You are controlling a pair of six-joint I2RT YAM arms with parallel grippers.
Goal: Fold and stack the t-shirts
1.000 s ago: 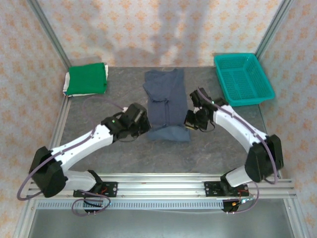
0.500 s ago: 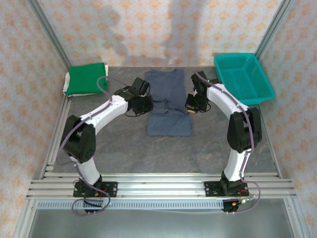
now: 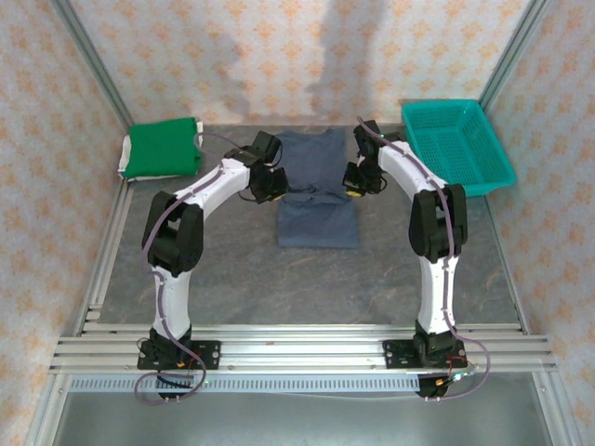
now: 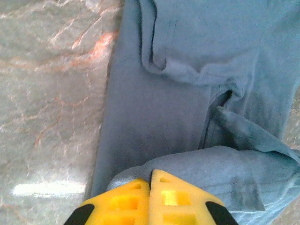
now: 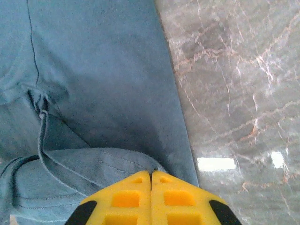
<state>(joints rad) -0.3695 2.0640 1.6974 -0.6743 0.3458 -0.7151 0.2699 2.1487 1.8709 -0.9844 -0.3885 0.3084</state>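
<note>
Next, my right gripper moves slightly outward and down to release the hem on the flat blue cloth (image 3: 340, 177) (image 5: 161, 145). The fold still sits bunched across the shirt's middle.
The slate-blue t-shirt (image 3: 316, 209) lies lengthwise in the middle of the table. My left gripper (image 3: 275, 183) is shut on a fold of its cloth at its left edge. My right gripper (image 3: 354, 182) is shut on a fold at its right edge. In the left wrist view the yellow gripper (image 4: 151, 172) pinches a lifted flap over the flat blue t-shirt (image 4: 159, 117). The right wrist view shows that gripper (image 5: 151, 172) clamped on a stitched hem above the blue t-shirt (image 5: 103, 79). A folded green t-shirt (image 3: 164, 149) rests on a white t-shirt (image 3: 125, 160) at the far left.
A teal mesh basket (image 3: 456, 149) stands at the far right corner. Metal frame posts and patterned walls close in the table on three sides. Grey marble tabletop (image 3: 279, 279) lies bare in front of the shirt.
Both arms have stretched toward the back wall, carrying the pinched blue cloth from near the shirt's front end to about its middle. Both grippers stayed shut.
</note>
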